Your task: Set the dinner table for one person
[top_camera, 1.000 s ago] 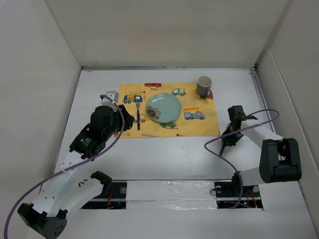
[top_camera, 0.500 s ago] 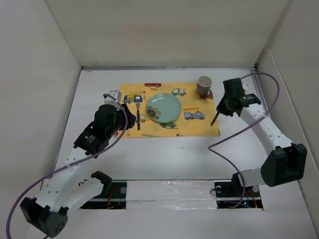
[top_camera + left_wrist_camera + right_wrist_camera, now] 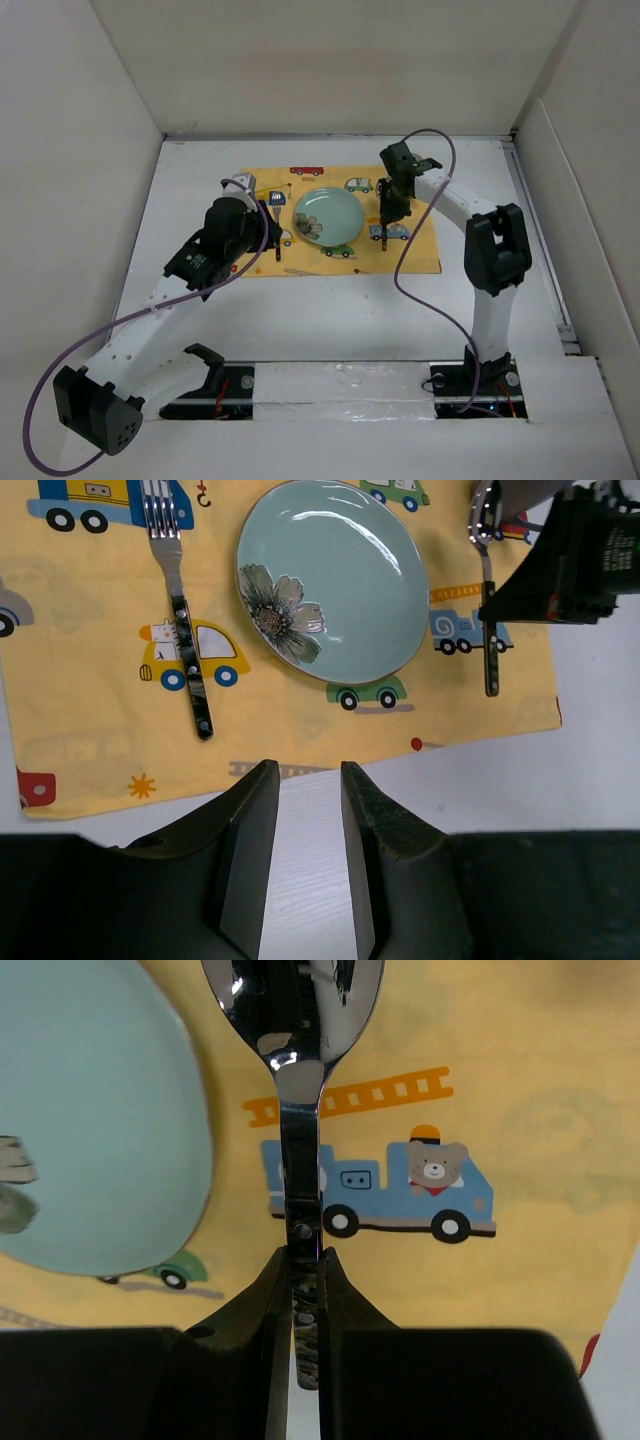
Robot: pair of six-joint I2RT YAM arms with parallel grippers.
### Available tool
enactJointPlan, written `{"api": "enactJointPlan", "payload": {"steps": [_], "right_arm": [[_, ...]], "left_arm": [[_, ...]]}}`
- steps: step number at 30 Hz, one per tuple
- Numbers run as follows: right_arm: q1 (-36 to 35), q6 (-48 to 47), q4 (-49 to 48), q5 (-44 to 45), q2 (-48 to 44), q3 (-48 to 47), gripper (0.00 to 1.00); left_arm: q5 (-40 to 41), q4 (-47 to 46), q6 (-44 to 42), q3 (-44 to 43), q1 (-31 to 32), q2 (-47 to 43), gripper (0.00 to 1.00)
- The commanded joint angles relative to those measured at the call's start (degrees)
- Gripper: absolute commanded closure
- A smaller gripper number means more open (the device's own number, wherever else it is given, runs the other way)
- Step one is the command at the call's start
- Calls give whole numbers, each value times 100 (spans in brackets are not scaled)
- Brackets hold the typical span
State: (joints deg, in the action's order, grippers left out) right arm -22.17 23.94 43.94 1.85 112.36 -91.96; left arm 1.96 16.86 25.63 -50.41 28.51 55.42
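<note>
My right gripper holds the spoon point(image 3: 384, 234) and will next lower it onto the blue truck print beside the plate and let it go there.
A pale green flowered plate point(image 3: 328, 215) sits mid-placemat on the white dinner table point(image 3: 350, 310). A fork point(image 3: 277, 228) lies left of the plate. My right gripper point(image 3: 388, 205) is shut on a spoon point(image 3: 384, 234) by its dark handle, low over the mat just right of the plate. In the right wrist view the spoon point(image 3: 295, 1020) points away from the gripper point(image 3: 303, 1260), with the plate point(image 3: 90, 1140) at left. My left gripper point(image 3: 258, 243) is open and empty over the mat's near edge. Its wrist view shows the gripper point(image 3: 305, 770), fork point(image 3: 185, 630), plate point(image 3: 335, 580) and spoon point(image 3: 487, 630).
The yellow car-print placemat point(image 3: 420, 252) lies at the table's far middle; it also shows in the wrist views point(image 3: 80, 750) point(image 3: 520, 1080). The right arm crosses the mat's far right corner and covers what stands there. White wall panels point(image 3: 80, 150) border the table.
My right arm swung left from beside the mat to over it, carrying the spoon to just right of the plate. My left arm shifted slightly forward and right.
</note>
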Motion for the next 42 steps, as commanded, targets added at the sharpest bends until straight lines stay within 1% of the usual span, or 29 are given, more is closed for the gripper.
{"api": "enactJointPlan", "payload": {"steps": [1, 7, 12, 19, 23, 26, 27, 29, 30, 34, 38, 39, 41, 42], "right_arm": [[29, -346, 184, -141, 251, -690, 100], [143, -312, 167, -141, 673, -709, 100], [257, -285, 88, -106, 823, -674, 100], [257, -311, 62, -106, 1051, -744, 100], [135, -311, 26, -70, 1113, -709, 100], [82, -312, 61, -18, 1104, -761, 87], [82, -311, 88, 52, 1078, -779, 77], [82, -346, 140, 70, 920, -797, 69], [21, -381, 141, 44, 833, -788, 61], [-32, -391, 386, 123, 394, -806, 48], [-85, -382, 624, 97, -344, -701, 45], [-164, -382, 642, 36, -772, -648, 45], [-217, -390, 546, -114, -1257, -472, 45], [-217, -373, 467, -140, -1791, -393, 44]], "left_arm": [[-20, -306, 74, -285, 32, 13, 71], [68, -350, 127, -241, 32, 30, 71], [121, -350, 153, -179, 32, 39, 71], [138, -359, 188, -144, 32, 57, 71], [200, -342, 179, -127, 32, 31, 71], [261, -324, 188, -135, 32, 39, 70], [261, -315, 188, -135, 32, 39, 69], [288, -306, 197, -170, 32, 48, 65], [305, -306, 197, -197, 32, 48, 62], [375, -306, 153, -355, 32, 118, 58], [446, -280, 65, -653, 32, 224, 56], [472, -263, 39, -828, 32, 293, 55], [534, -175, 4, -1196, 32, 364, 54], [551, -140, -22, -1329, 32, 451, 54]]}}
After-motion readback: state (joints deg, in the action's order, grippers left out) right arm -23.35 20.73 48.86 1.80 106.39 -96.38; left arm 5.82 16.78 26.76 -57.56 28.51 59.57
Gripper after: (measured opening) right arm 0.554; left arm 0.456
